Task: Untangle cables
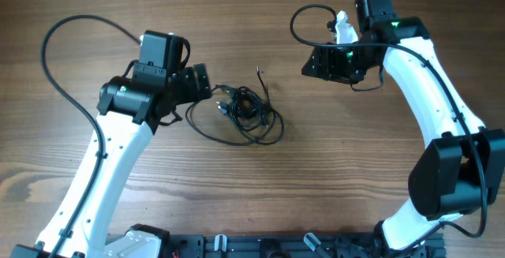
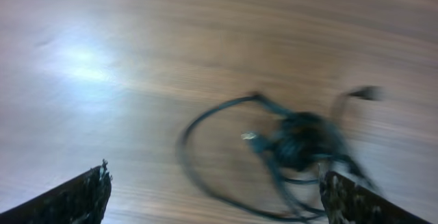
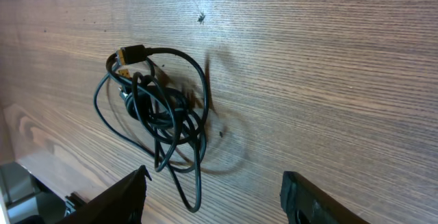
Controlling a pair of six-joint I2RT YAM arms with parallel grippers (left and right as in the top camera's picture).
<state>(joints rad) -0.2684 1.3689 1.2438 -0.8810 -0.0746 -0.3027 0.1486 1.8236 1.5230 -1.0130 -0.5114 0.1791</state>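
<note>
Next, my left gripper descends across onto the knot's side [image 1: 230,106] [image 2: 275,146] and closes, since a plug juts from that side below the gripper and to its right in the overhead view.
The cables [image 1: 241,112] lie as one knotted black bundle with loose loops in the middle of the wooden table. One plug end sticks up toward the back. My left gripper [image 1: 203,80] is open and empty, just left of the bundle. In the blurred left wrist view the bundle [image 2: 294,145] lies ahead between the open fingers [image 2: 215,200]. My right gripper [image 1: 312,62] is open and empty, to the right of and behind the bundle. In the right wrist view the bundle [image 3: 157,111] lies beyond the open fingers [image 3: 212,196], with a metal-tipped plug at its top.
The wooden table [image 1: 355,147] spreads around the bundle. Thick black arm wires loop at the back left [image 1: 59,41] and back right [image 1: 304,21]. A dark rail with fittings [image 1: 260,246] runs along the front edge.
</note>
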